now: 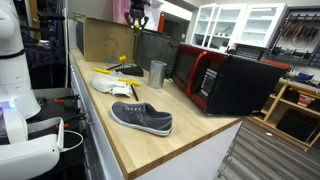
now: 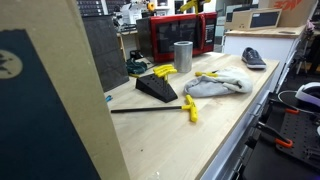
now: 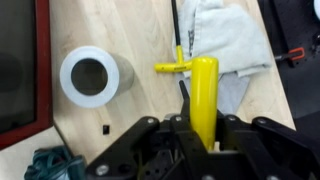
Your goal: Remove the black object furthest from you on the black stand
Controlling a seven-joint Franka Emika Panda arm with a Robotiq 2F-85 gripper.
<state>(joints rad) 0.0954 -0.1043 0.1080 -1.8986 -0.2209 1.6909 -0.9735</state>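
I should lower my gripper toward the white cloth point(image 2: 221, 81) point(image 3: 222, 38) next and let go of the yellow-handled tool onto it, because the cloth is spread out on the counter below my gripper.
In the wrist view my gripper point(image 3: 204, 126) is shut on the yellow handle of a tool point(image 3: 204, 90), whose black shaft pokes out beside it. In an exterior view the gripper point(image 1: 137, 16) hangs high above the far end of the counter. The black stand point(image 2: 157, 88) is a low wedge-shaped rack on the counter with yellow-handled tools point(image 2: 163, 72) standing in it; it also shows in an exterior view point(image 1: 126, 70). The stand does not show in the wrist view.
A long black rod with a yellow handle point(image 2: 152, 109) lies in front of the stand. Around it are a white cloth point(image 2: 215, 85) point(image 3: 225, 40), a steel cup point(image 2: 182, 55) point(image 3: 90, 77), a red microwave point(image 1: 215, 78), a grey sneaker point(image 1: 142, 117) and a cardboard box point(image 1: 105, 38).
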